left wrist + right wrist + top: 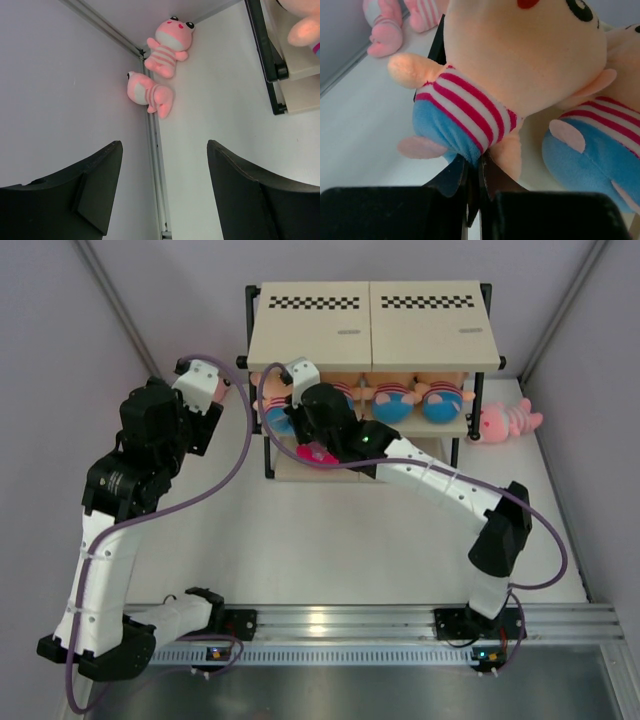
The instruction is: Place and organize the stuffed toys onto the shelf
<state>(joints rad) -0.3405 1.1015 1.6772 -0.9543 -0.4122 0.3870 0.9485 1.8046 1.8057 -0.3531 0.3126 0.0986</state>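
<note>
The right gripper will stay almost where it is at the middle level's end [279, 421] [471, 146] next, and then it will open around the doll's blue bottom.
The shelf [370, 335] stands at the back centre. Its middle tier holds dolls in red-striped shirts and blue bottoms [392, 400]. My right gripper [480, 160] is shut on the blue bottom of the leftmost doll [505, 60], at the left end of that tier [272, 405]. A second doll [600, 145] lies right beside it. A magenta toy [317, 453] lies on the lower tier. My left gripper [165, 147] is open and empty, left of the shelf [228, 390]. Two pink striped animals [167, 47] [149, 94] lie in the back left corner, ahead of it.
Another pink striped animal [505, 422] lies on the table right of the shelf. The shelf's black post [272, 50] is close on the left gripper's right. The enclosure walls and a metal rail [152, 135] border the left side.
</note>
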